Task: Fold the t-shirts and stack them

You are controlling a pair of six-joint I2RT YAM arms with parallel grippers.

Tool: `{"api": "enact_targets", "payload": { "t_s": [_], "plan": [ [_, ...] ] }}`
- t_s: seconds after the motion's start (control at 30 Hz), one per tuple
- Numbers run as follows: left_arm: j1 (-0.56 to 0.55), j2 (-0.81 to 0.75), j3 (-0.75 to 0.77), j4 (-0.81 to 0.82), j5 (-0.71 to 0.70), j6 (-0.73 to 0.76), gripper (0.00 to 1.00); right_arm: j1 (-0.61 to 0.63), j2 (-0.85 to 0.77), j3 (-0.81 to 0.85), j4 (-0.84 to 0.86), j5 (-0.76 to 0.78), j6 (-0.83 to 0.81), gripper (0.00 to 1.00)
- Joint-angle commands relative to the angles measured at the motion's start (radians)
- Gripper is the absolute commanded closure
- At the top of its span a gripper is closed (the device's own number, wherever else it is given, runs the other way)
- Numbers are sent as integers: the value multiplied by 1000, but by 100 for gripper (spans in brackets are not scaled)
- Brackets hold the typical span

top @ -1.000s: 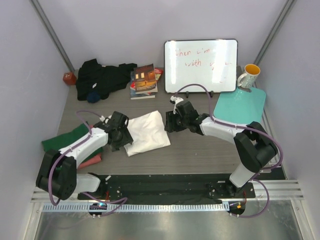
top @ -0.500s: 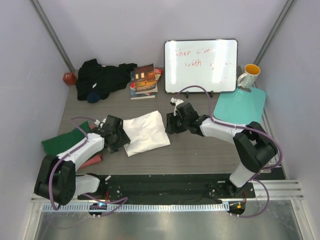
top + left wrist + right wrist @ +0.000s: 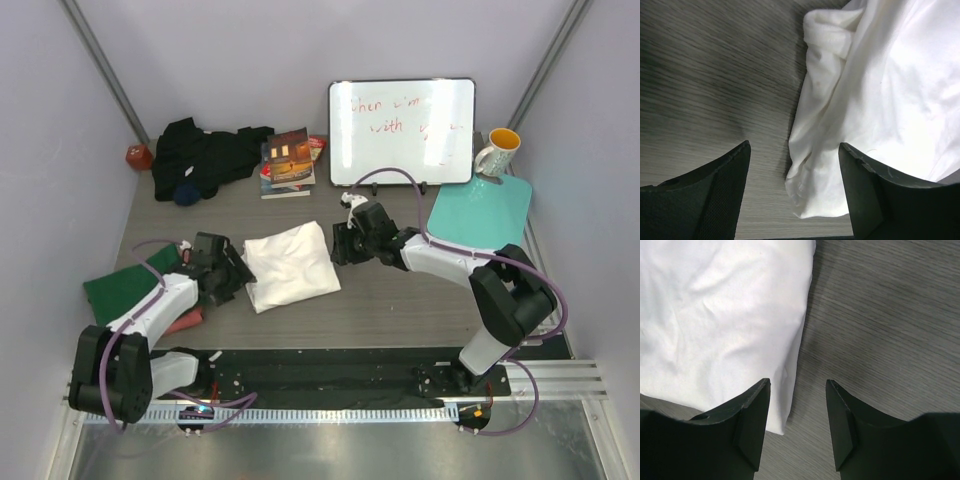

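My left gripper comes down to the right in the top view toward the white t-shirt's bunched edge below it next, as one finger of the gripper overhangs bare table.
A folded white t-shirt lies flat in the middle of the table. My left gripper stands open at its left edge; in the left wrist view the bunched hem of the white t-shirt lies below the wide jaws, unclamped. My right gripper is open at the shirt's right edge, and the white t-shirt shows by its left finger. A dark green t-shirt lies on a salmon pink one at the left. A black t-shirt is heaped at the back left.
Books are stacked at the back centre beside a whiteboard. A teal mat and a white mug sit at the back right. A small red object is in the far left corner.
My left gripper has drawn back to the left, off the white t-shirt's edge, and opened slightly. The right gripper has stayed nearly still.
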Motion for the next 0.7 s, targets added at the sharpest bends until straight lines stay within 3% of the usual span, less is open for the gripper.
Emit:
{"api": "enact_targets", "payload": {
  "t_s": [0.0,0.37,0.67],
  "plan": [
    [21,65,-55,139,150,19,28,1,-20,60,10,12,-13,46],
    [22,182,-111,275,210,17,29,1,-23,101,12,-3,-34,48],
    [22,211,-114,275,209,42,30,27,138,200,47,-92,-18,51]
  ]
}}
